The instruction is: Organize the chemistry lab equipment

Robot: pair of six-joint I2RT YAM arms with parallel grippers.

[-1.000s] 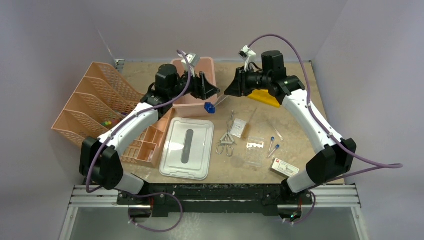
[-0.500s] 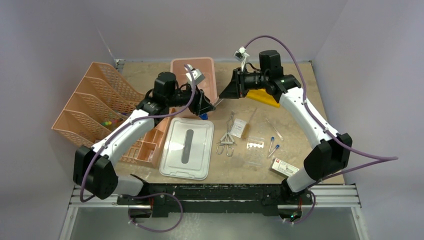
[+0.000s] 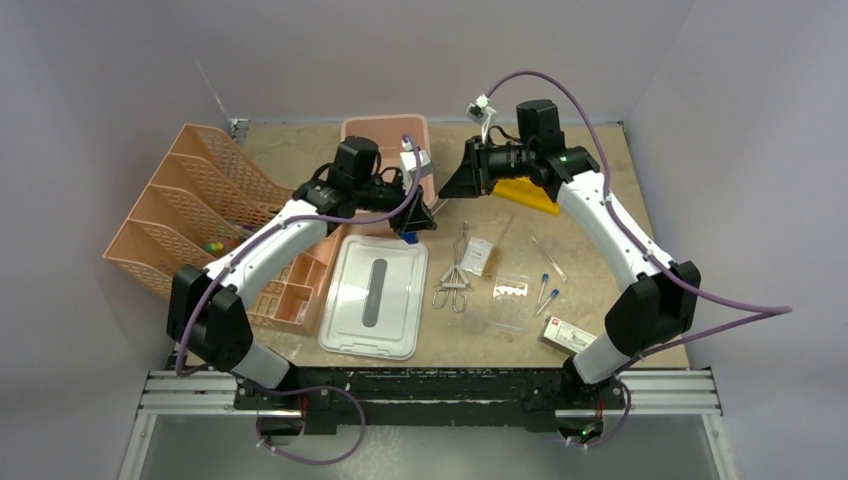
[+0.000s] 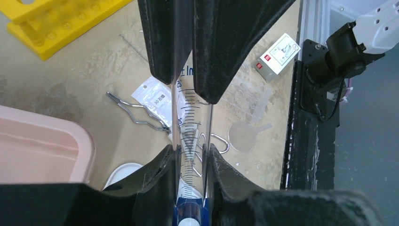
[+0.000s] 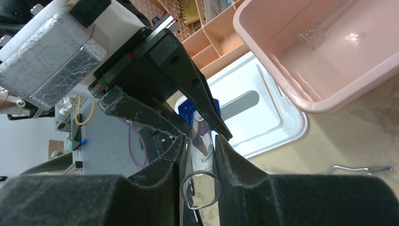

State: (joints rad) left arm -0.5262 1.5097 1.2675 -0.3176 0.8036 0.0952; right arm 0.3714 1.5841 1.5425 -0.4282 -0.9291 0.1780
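Observation:
The left gripper will next swing the cylinder (image 4: 193, 108) outward over the pink tub, lower it in and release it, because the tub's open inside lies outward and below.
A clear graduated cylinder (image 4: 193, 108) with a blue base (image 3: 407, 236) hangs tilted above the table, held between both arms. My left gripper (image 4: 190, 153) is shut on its lower part, just above the blue base. My right gripper (image 5: 200, 141) is shut on its upper end; the open rim (image 5: 200, 189) shows between the pads. On the table lie wire tongs (image 3: 455, 275), a small packet (image 3: 478, 256), blue-capped vials (image 3: 546, 290) and the yellow rack (image 3: 528, 195).
The pink tub (image 3: 385, 150) stands behind the left gripper, its white lid (image 3: 375, 295) flat in front. The peach mesh organizer (image 3: 190, 210) fills the left side. A small white box (image 3: 570, 335) lies at the near right.
My left gripper has swung right to the cylinder and closed round it near the blue base. The right gripper has kept its hold and barely shifted.

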